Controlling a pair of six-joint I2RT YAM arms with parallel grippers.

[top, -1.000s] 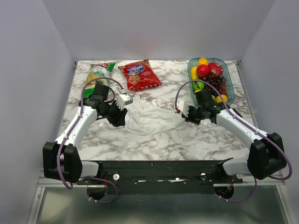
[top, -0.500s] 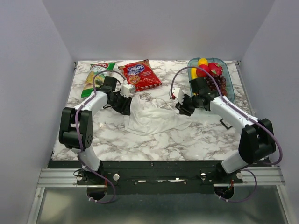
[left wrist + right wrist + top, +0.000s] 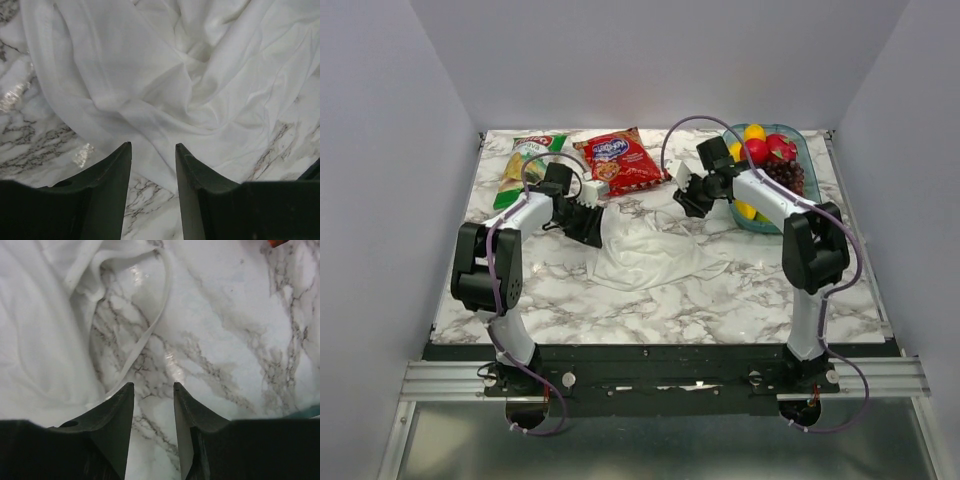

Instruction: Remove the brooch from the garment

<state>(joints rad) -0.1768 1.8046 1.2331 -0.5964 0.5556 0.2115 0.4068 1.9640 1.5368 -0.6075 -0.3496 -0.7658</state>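
Observation:
I next need to move my right gripper left in the top view and down onto the garment's thin strap [image 3: 145, 335] below it, clear of the garment's folds.
A crumpled white garment [image 3: 645, 252] lies in the middle of the marble table. It fills the left wrist view [image 3: 170, 80], and its folds and a thin strap [image 3: 145, 335] show in the right wrist view. The brooch shows in no view. My left gripper [image 3: 592, 228] is open and empty, low at the garment's left edge [image 3: 153, 145]. My right gripper [image 3: 685, 200] is open and empty over bare marble just beyond the garment's far right corner [image 3: 153, 385], next to the strap.
A red snack bag [image 3: 618, 160] and a green-yellow snack bag [image 3: 525, 160] lie at the back left. A teal tray [image 3: 798, 150] of fruit stands at the back right, close behind my right arm.
Both arms have swung away from the near edge toward the back. The right gripper moved from the garment's right side up to its far corner. The left gripper stays at the garment's left edge.

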